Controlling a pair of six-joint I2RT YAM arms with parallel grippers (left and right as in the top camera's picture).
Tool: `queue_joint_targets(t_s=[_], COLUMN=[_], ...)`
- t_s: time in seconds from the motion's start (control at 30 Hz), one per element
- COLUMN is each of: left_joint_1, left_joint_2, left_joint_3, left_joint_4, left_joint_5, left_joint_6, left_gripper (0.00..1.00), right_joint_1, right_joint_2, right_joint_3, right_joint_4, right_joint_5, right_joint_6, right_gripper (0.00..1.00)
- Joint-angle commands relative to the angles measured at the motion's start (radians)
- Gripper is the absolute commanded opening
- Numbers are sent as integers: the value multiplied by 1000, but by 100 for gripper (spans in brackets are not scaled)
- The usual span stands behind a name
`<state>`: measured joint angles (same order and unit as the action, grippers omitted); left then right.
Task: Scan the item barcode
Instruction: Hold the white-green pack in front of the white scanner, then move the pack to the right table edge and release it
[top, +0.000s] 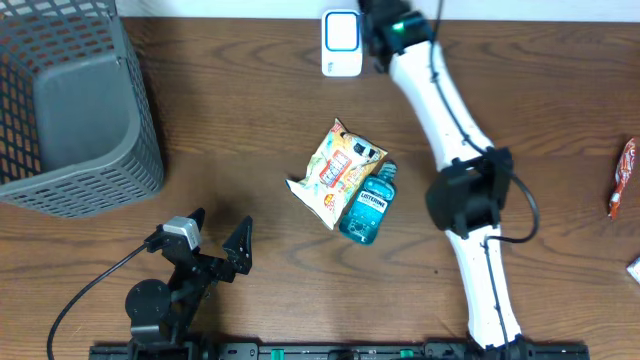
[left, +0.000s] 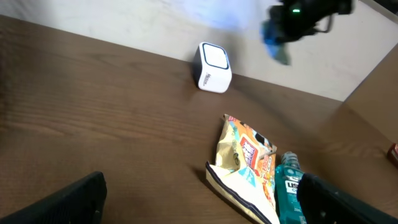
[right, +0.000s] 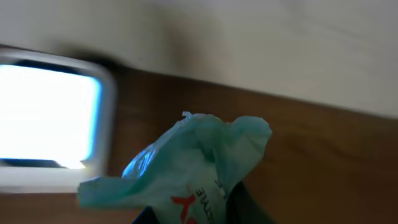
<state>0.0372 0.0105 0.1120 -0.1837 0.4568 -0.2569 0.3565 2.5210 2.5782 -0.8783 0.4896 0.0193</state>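
The right gripper will first swing to the right in the overhead view, back from the scanner, to put the packet down beside the red wrapper, where the table is empty.
My right gripper (right: 193, 214) is shut on a pale green packet (right: 193, 165) with red and black print. It holds the packet just right of the white barcode scanner (right: 46, 115), whose lit face fills the left of the right wrist view. From overhead the scanner (top: 342, 44) stands at the table's far edge, with the right gripper (top: 383, 30) beside it; the packet is hidden under the arm there. In the left wrist view the packet (left: 274, 38) is a blurred blue shape up right of the scanner (left: 214, 67). My left gripper (top: 215, 242) rests open and empty near the front left.
A yellow snack bag (top: 335, 170) and a blue mouthwash bottle (top: 368, 205) lie together mid-table. A grey mesh basket (top: 130, 150) stands at the back left. A red wrapper (top: 622, 178) and a white item (top: 634, 267) lie at the right edge.
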Motion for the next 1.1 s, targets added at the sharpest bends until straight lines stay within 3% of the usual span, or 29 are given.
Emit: queue_joint_targets(t_s=[0.0,0.23,0.57,0.9,0.97,1.0,1.07], left_joint_1=[-3,-3,-3,-3,-3,-3,-3], left_joint_2=[-6,-6,-6,-6,-6,-6,-6], left_joint_3=[10,10,10,10,10,10,10], left_joint_4=[1,0,1,1,0,0,0], left_joint_5=[-5,-5,-5,-5,-5,-5,-5], left_joint_6=[13,13,13,13,13,13,13], left_gripper=[98,98,98,98,98,98,98], right_joint_1=[-132,-398,-717,-911,-927,-930,-927], right_joint_2=[-61,-54,-54,-57,-68,-76,-110], right_joint_3=[29,-88,-462,-485,-480,-474,-444], right_joint_4=[-97,-290,-212,-240,-254,-259,-268], right_joint_5=[229,220,132,89,41,13,-81], right_joint_6=[45,249,257,290,292,292,294], right_gripper=[1,1,1,2,19,38,99])
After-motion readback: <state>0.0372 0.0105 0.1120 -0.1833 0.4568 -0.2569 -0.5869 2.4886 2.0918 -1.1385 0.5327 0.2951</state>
